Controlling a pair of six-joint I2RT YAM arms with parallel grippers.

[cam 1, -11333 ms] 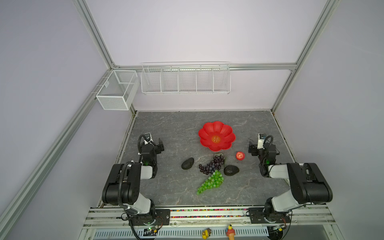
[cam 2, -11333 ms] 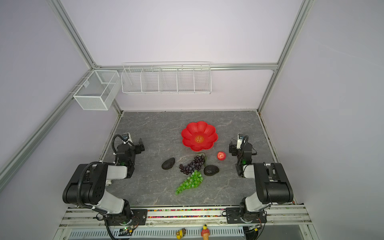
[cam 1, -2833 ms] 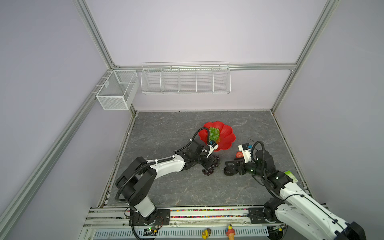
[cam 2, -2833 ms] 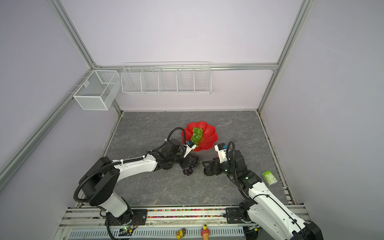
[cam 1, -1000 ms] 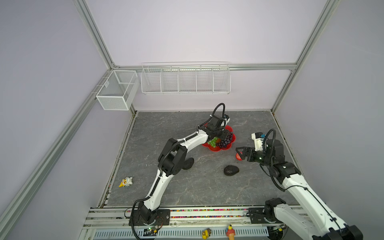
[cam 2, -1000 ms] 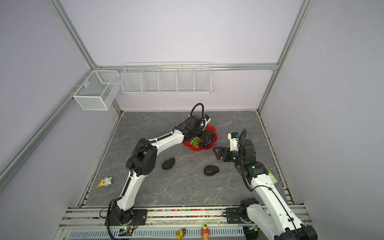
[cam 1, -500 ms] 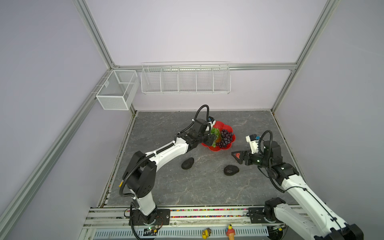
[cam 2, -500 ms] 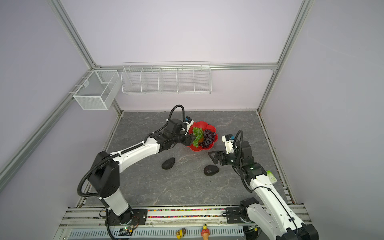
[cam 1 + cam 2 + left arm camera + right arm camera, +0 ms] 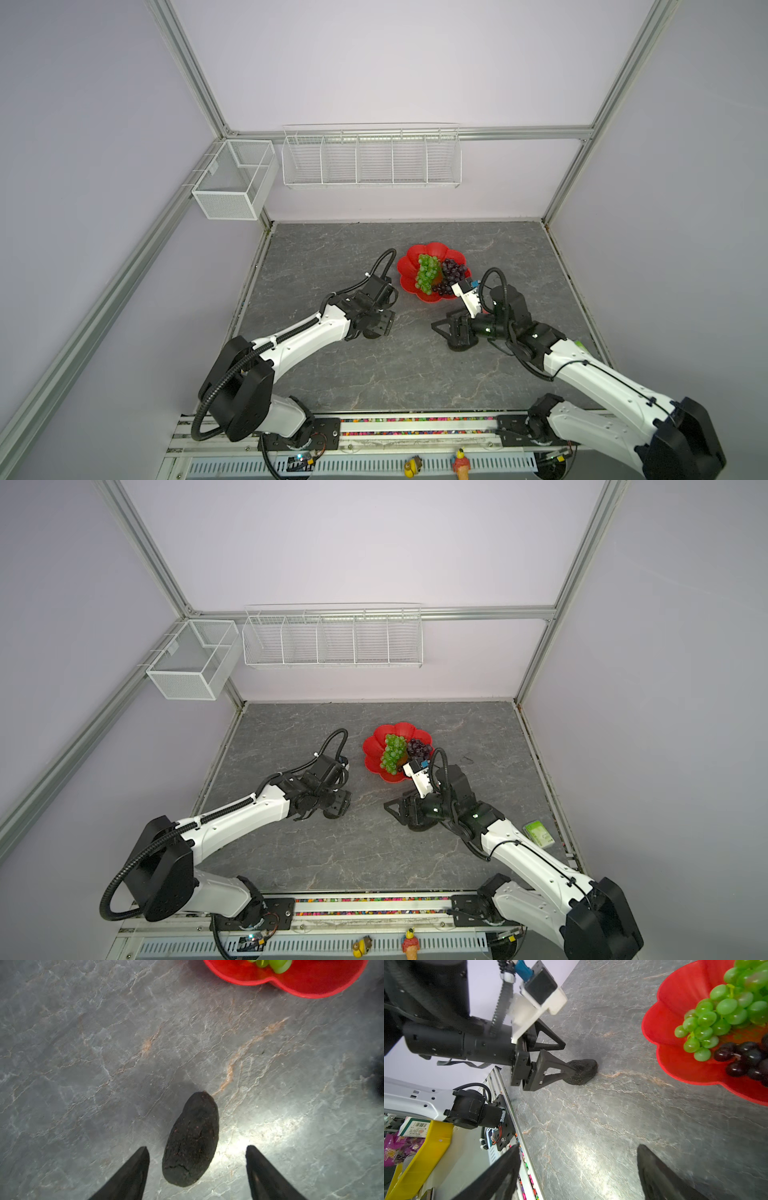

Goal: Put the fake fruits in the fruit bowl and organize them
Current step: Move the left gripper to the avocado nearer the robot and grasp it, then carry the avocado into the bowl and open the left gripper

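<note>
My left gripper has both fingers clear of the avocado's sides, so it will go down onto the avocado's thick body [image 9: 371,334] [image 9: 188,1156] below its spread fingers and close across it.
The red fruit bowl [image 9: 409,286] holds the green grape bunch [image 9: 428,272] and the dark purple grape bunch [image 9: 452,272]; both top views show them [image 9: 392,752]. One blackish avocado [image 9: 193,1140] lies on the table between the spread fingers of my left gripper [image 9: 197,1147], untouched by either finger. My left gripper [image 9: 381,327] hangs over it, left of the bowl. My right gripper [image 9: 444,328] is open with nothing in it [image 9: 579,1146], above the other avocado [image 9: 458,348], which is mostly hidden. The apple is hidden.
Two white wire baskets hang on the back wall [image 9: 370,158] and at the left corner [image 9: 232,183]. A green packet [image 9: 538,833] lies by the right edge. Small toy figures [image 9: 411,465] stand on the front rail.
My left gripper has drawn back from the bowl to the left avocado and spread wider. My right gripper has come down and in from the bowl's right side, over the other avocado.
</note>
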